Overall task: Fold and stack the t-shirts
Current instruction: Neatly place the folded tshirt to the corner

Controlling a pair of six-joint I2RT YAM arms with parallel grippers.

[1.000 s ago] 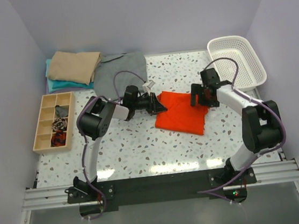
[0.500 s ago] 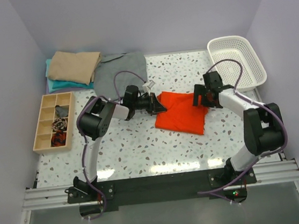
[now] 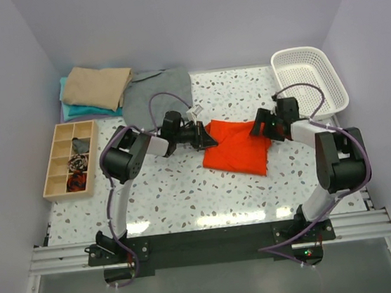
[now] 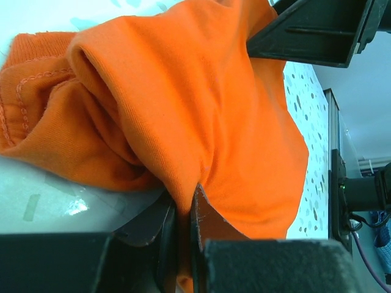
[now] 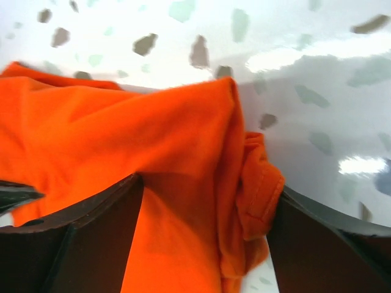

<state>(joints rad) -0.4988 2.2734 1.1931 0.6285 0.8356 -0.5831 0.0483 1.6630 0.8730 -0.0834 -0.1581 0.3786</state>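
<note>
The left gripper will rise next and swing over the folded tan t-shirt to release, since that lies outward and to the gripper's left in the top view.
The orange-red t-shirt lies partly folded in the middle of the speckled table. My left gripper is shut on a fold at its left edge; the cloth is pinched between the jaws in the left wrist view. My right gripper is open at the shirt's right edge, its wide-apart jaws straddling the cloth there. A grey t-shirt lies spread at the back. Folded tan and teal t-shirts are stacked at the back left.
A white mesh basket stands at the back right, close to my right arm. A wooden compartment tray with small items sits at the left edge. Purple walls close in on three sides.
My right gripper has turned at the shirt's right edge, its body shifting a little to the front and right. The left gripper and the shirt have hardly moved.
</note>
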